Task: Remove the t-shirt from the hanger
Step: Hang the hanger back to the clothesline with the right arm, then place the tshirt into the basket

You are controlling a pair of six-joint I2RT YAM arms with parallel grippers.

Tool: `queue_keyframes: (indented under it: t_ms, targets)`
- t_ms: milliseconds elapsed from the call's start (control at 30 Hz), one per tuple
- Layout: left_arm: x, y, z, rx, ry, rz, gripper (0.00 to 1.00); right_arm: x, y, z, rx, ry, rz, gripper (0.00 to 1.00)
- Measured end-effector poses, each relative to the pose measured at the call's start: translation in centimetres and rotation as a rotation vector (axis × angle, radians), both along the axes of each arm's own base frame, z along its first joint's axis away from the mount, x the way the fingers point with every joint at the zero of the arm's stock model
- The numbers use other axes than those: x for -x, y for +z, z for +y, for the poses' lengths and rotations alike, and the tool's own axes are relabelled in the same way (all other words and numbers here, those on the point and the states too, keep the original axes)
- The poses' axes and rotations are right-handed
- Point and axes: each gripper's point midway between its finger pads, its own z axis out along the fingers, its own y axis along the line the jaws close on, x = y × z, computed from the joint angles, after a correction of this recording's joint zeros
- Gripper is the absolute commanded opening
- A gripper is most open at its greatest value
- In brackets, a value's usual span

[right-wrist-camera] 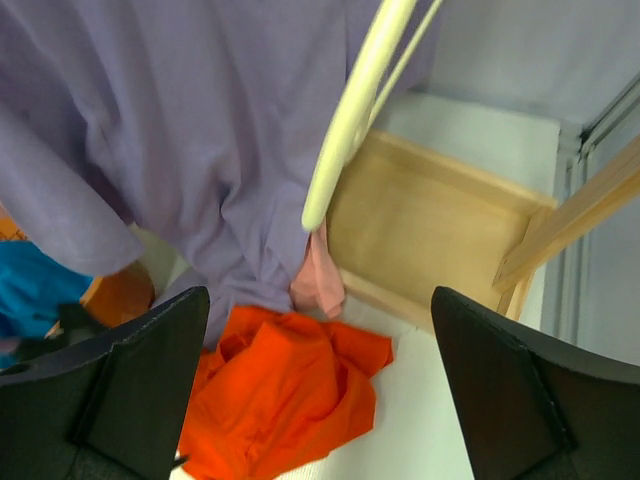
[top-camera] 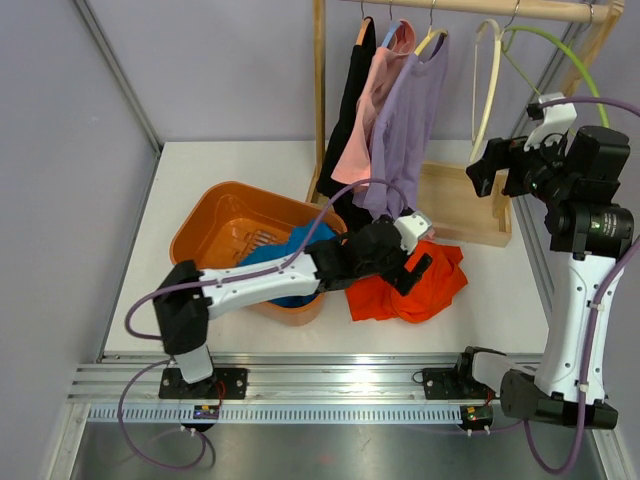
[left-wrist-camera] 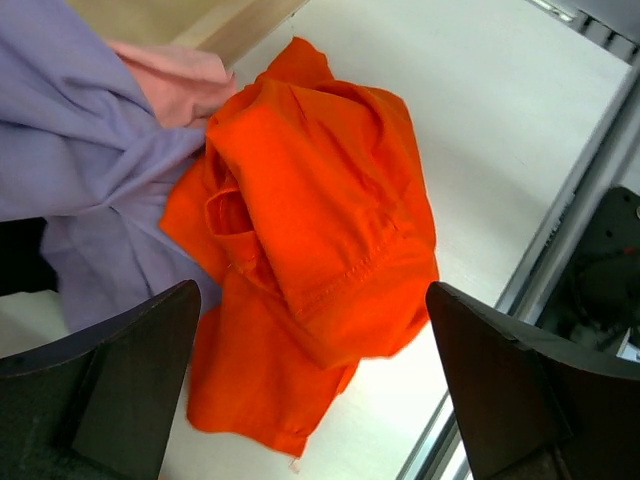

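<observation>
Next, my left gripper will lower onto the crumpled folds of the orange t-shirt (top-camera: 425,285) and close, since the shirt lies bunched upon the table below my open fingertips.
An orange t-shirt (top-camera: 425,285) lies crumpled on the white table, off any hanger, just in front of the rack's wooden base. My left gripper (top-camera: 405,262) hovers over its left part, open, with nothing between the fingers (left-wrist-camera: 120,390); in the left wrist view the t-shirt (left-wrist-camera: 310,250) fills the gap below. A bare cream hanger (top-camera: 487,80) hangs on the rod. My right gripper (top-camera: 483,170) is raised beside it, open and empty. From the right wrist the cream hanger (right-wrist-camera: 355,110) swings ahead and the t-shirt (right-wrist-camera: 290,390) lies far below.
Black, pink and purple shirts (top-camera: 405,120) hang on the wooden rack (top-camera: 460,205), their hems reaching the table by the orange t-shirt. A green hanger (top-camera: 560,50) hangs at the right end. An orange basket (top-camera: 215,225) holding a blue garment stands at the left.
</observation>
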Motion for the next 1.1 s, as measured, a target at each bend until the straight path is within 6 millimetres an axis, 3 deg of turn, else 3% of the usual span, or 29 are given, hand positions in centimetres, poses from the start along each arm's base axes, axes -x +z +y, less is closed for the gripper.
queue_keyframes:
  t_ms: [100, 233, 433, 533, 567, 600, 700, 933, 1000, 1100]
  targets:
    - [-1.3, -3.0, -2.1, -0.046, 0.068, 0.066, 0.99, 0.7, -3.0, -0.2, -0.014, -0.009, 0.063, 0.99]
    - [-2.2, -7.7, -2.9, -0.136, 0.151, 0.149, 0.99, 1.4, -5.8, -0.4, -0.04, -0.018, 0.128, 1.0]
    - [-2.2, -14.3, -2.1, -0.293, 0.251, 0.25, 0.89, 3.0, -6.5, 0.2, -0.073, -0.013, 0.129, 0.99]
    - [-1.7, -16.2, -1.4, -0.34, 0.269, 0.284, 0.72, 3.7, -6.2, 0.5, -0.086, -0.005, 0.113, 0.99]
    - [-1.6, -16.5, -1.3, -0.343, 0.27, 0.293, 0.5, 3.8, -6.2, 0.6, -0.091, -0.003, 0.112, 0.99]
    - [-1.4, -16.7, -1.4, -0.34, 0.27, 0.307, 0.35, 4.0, -6.2, 0.8, -0.1, 0.0, 0.112, 1.0]
    - [-0.7, -16.9, -1.8, -0.332, 0.24, 0.338, 0.01, 4.2, -6.3, 0.9, -0.111, 0.001, 0.114, 0.99]
    - [0.6, -16.0, -0.8, -0.291, 0.177, 0.345, 0.0, 5.3, -6.6, 1.2, -0.111, 0.004, 0.104, 0.99]
    - [1.5, -14.6, 0.3, -0.285, 0.143, 0.344, 0.0, 5.5, -6.5, 1.2, -0.109, 0.005, 0.098, 1.0]
    - [2.7, -10.1, 1.5, -0.224, 0.077, 0.316, 0.0, 5.8, -6.5, 1.3, -0.105, 0.006, 0.09, 0.99]
